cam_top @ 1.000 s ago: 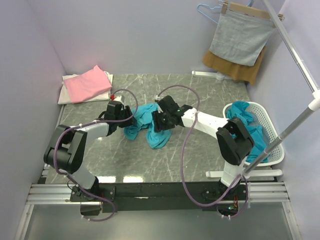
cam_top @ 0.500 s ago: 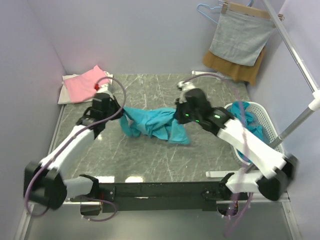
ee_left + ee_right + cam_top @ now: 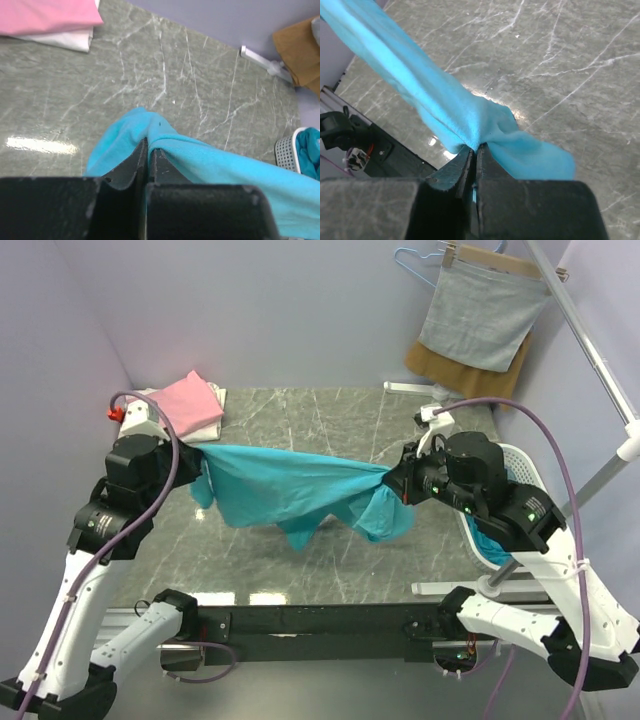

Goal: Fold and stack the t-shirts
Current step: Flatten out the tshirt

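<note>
The shirt still hangs in the air, so my right gripper will next lower and move outward over the bare marble beyond the shirt's far edge to release.
A teal t-shirt hangs stretched in the air above the grey marble table, held at both ends. My left gripper is shut on its left end, which shows in the left wrist view. My right gripper is shut on its right end, which shows in the right wrist view. The shirt's lower part droops toward the table between the arms. A folded pink t-shirt lies on a folded white one at the table's far left corner.
A white laundry basket with more teal cloth stands at the table's right edge. A grey garment and a brown one hang on hangers at the back right. A metal pole runs along the right side.
Both arms have risen and moved apart, lifting the teal t-shirt off the table and pulling it from a bunched heap into a stretched span.
</note>
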